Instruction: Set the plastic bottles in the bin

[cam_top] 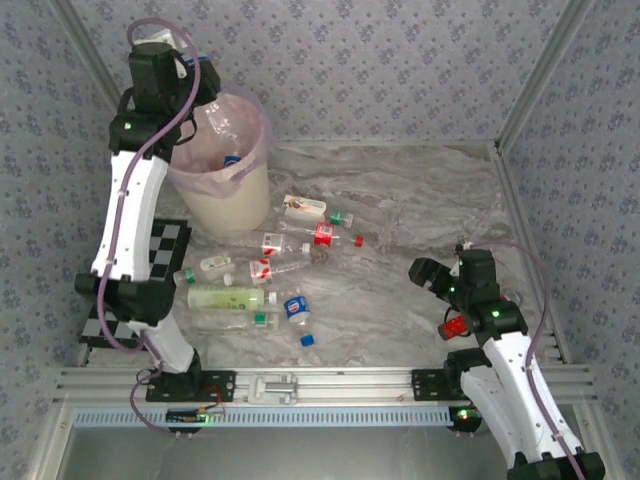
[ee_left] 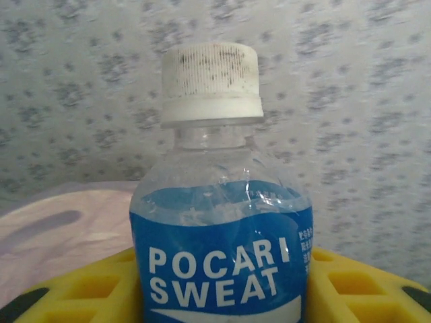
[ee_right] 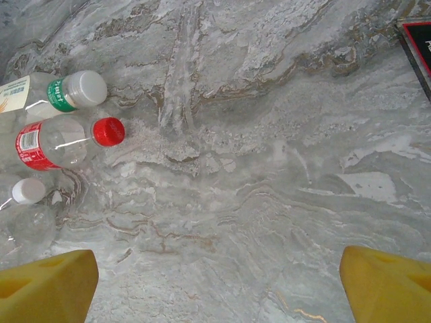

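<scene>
My left gripper will next tilt its fingers downward and lower into the opening of the bin, since it still holds the clear bottle above the bin's rim.
My left gripper (cam_top: 205, 92) hangs above the bin (cam_top: 238, 208), a cream bucket lined with a pink bag (ee_left: 60, 225). It is shut on a clear plastic bottle (ee_left: 222, 262) with a blue Pocari Sweat label and a white cap, held upright between the yellow fingers (ee_left: 74, 289). Another bottle with a blue cap (cam_top: 232, 160) lies inside the bin. Several plastic bottles (cam_top: 268, 268) lie scattered on the marble table in front of the bin. My right gripper (ee_right: 215, 282) stands open over bare table at the right (cam_top: 432, 272), with a red-labelled bottle (ee_right: 54, 141) and a green-labelled one (ee_right: 57, 94) off to its left.
A red cylinder (cam_top: 455, 327) sits by the right arm. A checkerboard mat (cam_top: 165, 248) lies under the left arm. A bottle with a blue label and a blue cap (cam_top: 308, 340) lies near the front rail (cam_top: 320, 382). Patterned walls enclose the table.
</scene>
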{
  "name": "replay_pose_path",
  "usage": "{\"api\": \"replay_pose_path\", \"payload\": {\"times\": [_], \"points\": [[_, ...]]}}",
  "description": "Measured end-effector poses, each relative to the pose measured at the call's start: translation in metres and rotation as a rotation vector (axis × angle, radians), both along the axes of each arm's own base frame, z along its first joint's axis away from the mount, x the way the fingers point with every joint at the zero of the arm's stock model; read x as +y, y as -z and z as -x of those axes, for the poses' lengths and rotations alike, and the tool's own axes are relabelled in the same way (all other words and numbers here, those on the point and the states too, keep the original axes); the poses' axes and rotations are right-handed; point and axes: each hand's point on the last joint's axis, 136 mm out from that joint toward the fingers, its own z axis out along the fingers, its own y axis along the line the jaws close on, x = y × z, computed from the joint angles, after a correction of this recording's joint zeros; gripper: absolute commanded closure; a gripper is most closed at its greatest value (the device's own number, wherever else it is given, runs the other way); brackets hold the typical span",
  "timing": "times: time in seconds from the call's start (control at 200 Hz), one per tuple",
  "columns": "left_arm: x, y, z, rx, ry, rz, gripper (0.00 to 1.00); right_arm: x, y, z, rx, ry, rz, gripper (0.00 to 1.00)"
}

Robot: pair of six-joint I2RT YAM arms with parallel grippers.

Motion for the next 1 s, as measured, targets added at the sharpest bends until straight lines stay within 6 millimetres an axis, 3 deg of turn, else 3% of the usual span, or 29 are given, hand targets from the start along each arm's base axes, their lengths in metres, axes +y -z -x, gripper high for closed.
{"api": "replay_pose_path", "payload": {"times": [0.135, 0.245, 0.495, 0.645, 0.835, 1.004], "points": [[0.012, 0.044, -0.031, 0.119, -0.038, -0.060, 1.00, -0.001, 0.001, 0.003, 0.008, 0.002, 0.001, 0.05], [0.009, 0.090, -0.042, 0.243, -0.022, -0.114, 1.00, -0.002, 0.001, 0.004, 0.007, 0.004, 0.001, 0.05], [0.007, 0.181, -0.040, 0.465, 0.028, -0.196, 1.00, -0.002, 0.004, 0.005, 0.017, 0.005, 0.000, 0.05], [0.005, 0.238, -0.035, 0.578, 0.056, -0.210, 0.87, -0.002, 0.009, 0.006, 0.033, 0.006, 0.000, 0.05], [0.004, 0.248, -0.043, 0.564, 0.061, -0.201, 0.74, -0.003, 0.012, 0.006, 0.041, 0.009, 0.001, 0.05], [0.002, 0.255, -0.051, 0.533, 0.065, -0.188, 0.46, -0.001, 0.017, 0.007, 0.047, 0.000, -0.011, 0.06]]}}
